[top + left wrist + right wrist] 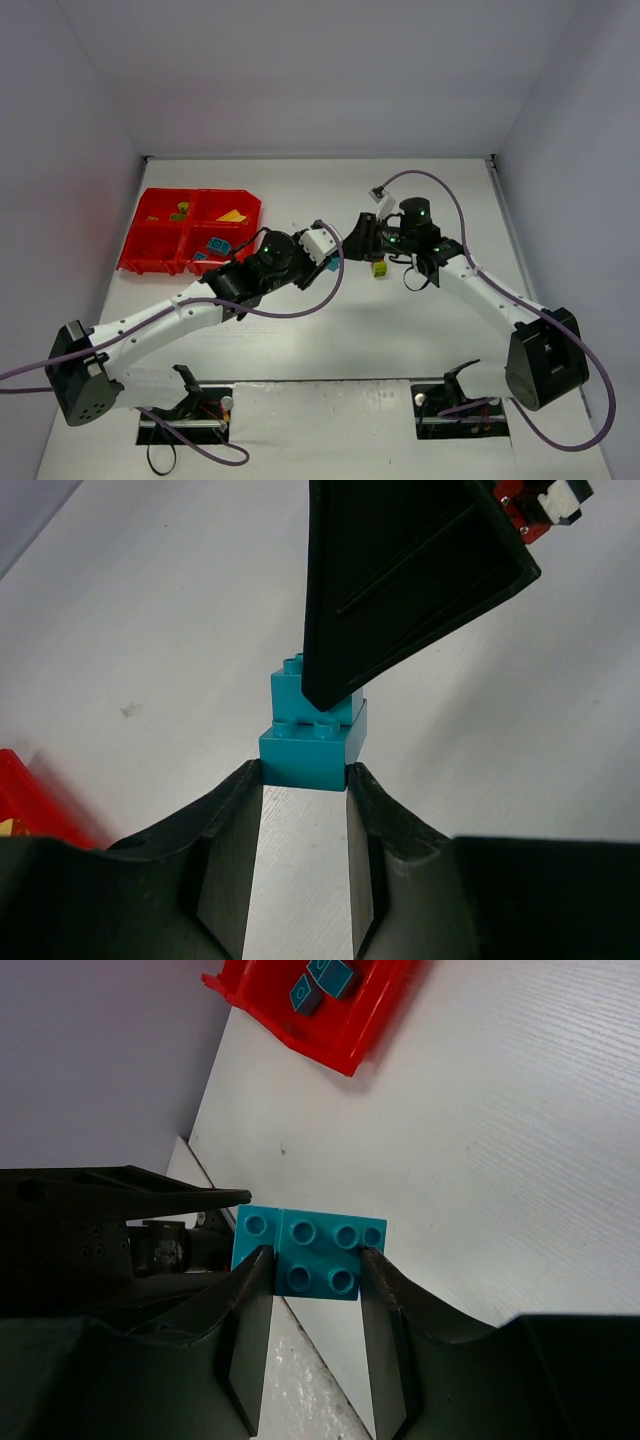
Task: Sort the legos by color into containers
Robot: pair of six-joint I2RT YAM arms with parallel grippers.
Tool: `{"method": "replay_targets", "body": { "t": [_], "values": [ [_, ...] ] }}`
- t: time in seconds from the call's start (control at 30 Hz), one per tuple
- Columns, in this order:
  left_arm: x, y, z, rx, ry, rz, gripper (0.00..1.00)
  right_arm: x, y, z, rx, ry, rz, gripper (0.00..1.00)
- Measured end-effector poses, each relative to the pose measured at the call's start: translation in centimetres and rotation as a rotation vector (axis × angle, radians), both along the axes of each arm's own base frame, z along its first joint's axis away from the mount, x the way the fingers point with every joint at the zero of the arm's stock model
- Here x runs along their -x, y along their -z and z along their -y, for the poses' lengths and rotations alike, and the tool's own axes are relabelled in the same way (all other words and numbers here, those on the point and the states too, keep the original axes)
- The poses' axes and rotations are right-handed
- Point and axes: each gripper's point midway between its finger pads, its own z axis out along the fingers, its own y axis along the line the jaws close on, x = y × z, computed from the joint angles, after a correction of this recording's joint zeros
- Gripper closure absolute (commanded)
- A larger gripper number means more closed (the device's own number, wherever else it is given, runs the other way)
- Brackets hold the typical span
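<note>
My left gripper carries the lower lego left in the top view over the red compartment with matching teal legos and releases it next, since the container lies that way.
Two teal-blue legos joined together [300, 755] are held above the table between both grippers. My left gripper [305, 775] is shut on the lower brick at its fingertips. My right gripper [315, 1260] is shut on the studded brick [320, 1245]; one of its fingers [400, 570] covers the upper brick in the left wrist view. In the top view the grippers meet at mid-table, left [330, 255] and right [352, 245]. The red tray [150, 262] stands at the far left and holds lime green, yellow and teal legos in separate compartments.
A lime-yellow lego [379, 268] lies on the table just under the right gripper. The tray's corner shows in the left wrist view [30, 800], and its teal compartment in the right wrist view [345, 1035]. Grey walls enclose the table on three sides.
</note>
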Motion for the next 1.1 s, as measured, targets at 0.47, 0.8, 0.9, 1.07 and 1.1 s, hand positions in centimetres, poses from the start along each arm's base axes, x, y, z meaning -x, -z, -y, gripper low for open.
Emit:
{"method": "replay_targets", "body": {
  "t": [0.47,0.8,0.9,1.07,1.1],
  "values": [
    [0.3,2.4,-0.5,0.012,-0.029,-0.071,1.00,-1.0,-0.3,2.1,0.001,0.053,0.028,1.00],
    [-0.9,3.5,-4.0,-0.041,-0.204,-0.086,1.00,-2.4,-0.2,4.3,0.031,0.105,0.071,1.00],
    [-3.3,2.9,-7.6,-0.042,-0.382,-0.096,1.00,-2.4,0.0,4.4,0.047,0.100,0.082,1.00],
    [-7.6,0.3,-15.8,0.010,-0.757,-0.120,1.00,-2.4,0.7,4.5,0.089,0.103,0.100,1.00],
    [-8.4,-0.3,-17.2,0.021,-0.821,-0.125,1.00,-2.4,0.8,4.5,0.101,0.105,0.106,1.00]
  ]
}}
